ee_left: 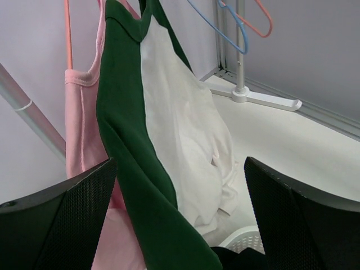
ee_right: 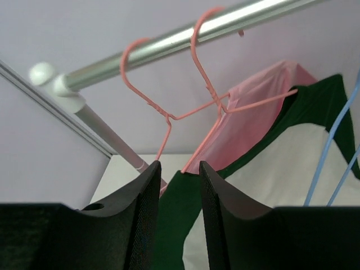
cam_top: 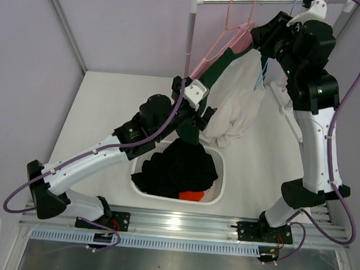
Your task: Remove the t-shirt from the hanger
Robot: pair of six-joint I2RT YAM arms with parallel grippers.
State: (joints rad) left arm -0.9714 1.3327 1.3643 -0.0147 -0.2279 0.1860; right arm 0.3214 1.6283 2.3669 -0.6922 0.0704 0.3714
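My right gripper moves down toward the left in the top view next, onto the pink hanger's near arm, where bare wire shows above the t-shirt's green shoulder.
A white t-shirt with dark green sleeves hangs from a pink wire hanger on the metal rail. My right gripper is up at the hanger's shoulder. Its jaws stand a little apart, with the green shoulder of the t-shirt showing in the gap. Lower down, my left gripper is wide open beside the hanging green sleeve, which crosses between its fingers without being pinched.
A pink top hangs just behind the t-shirt. Empty blue and orange hangers hang further along the rail. A white basket holding dark clothes sits below. The rack's foot lies on the table.
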